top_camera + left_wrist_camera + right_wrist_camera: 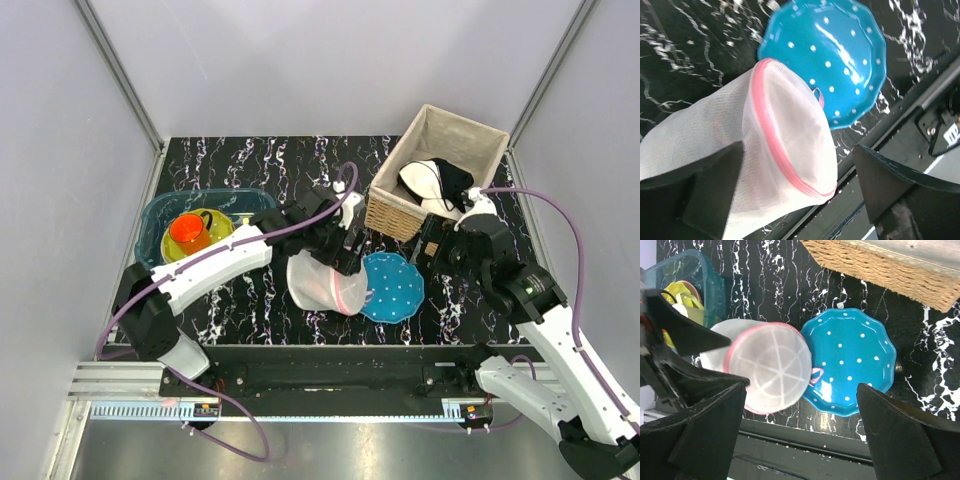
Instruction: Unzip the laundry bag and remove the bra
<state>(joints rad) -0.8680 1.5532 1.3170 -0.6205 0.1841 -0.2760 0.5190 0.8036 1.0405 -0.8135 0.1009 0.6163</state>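
My left gripper should next go down and move back onto the near part of the laundry bag's pink zipper rim (342,302) (799,181), which is below and already between its open fingers.
The laundry bag (322,284) is a white mesh drum with a pink zipper rim, tilted on its side just left of the blue plate. Its round face points at the right wrist camera (771,367). Its small pink zip pull (816,375) lies over the plate's edge. My left gripper (338,258) is open; the bag (785,150) lies between the fingers against the left finger (695,195), clear of the right one. My right gripper (432,250) is open and empty, above the plate. The red bra does not show; the mesh looks white throughout.
A blue dotted plate (395,287) lies right of the bag. A wicker basket (395,215) holding a white-and-black bra (437,182) stands at the back right. A teal bin (160,215) with an orange cup and a yellow-green plate is at the left. The table's front edge (805,437) is close below.
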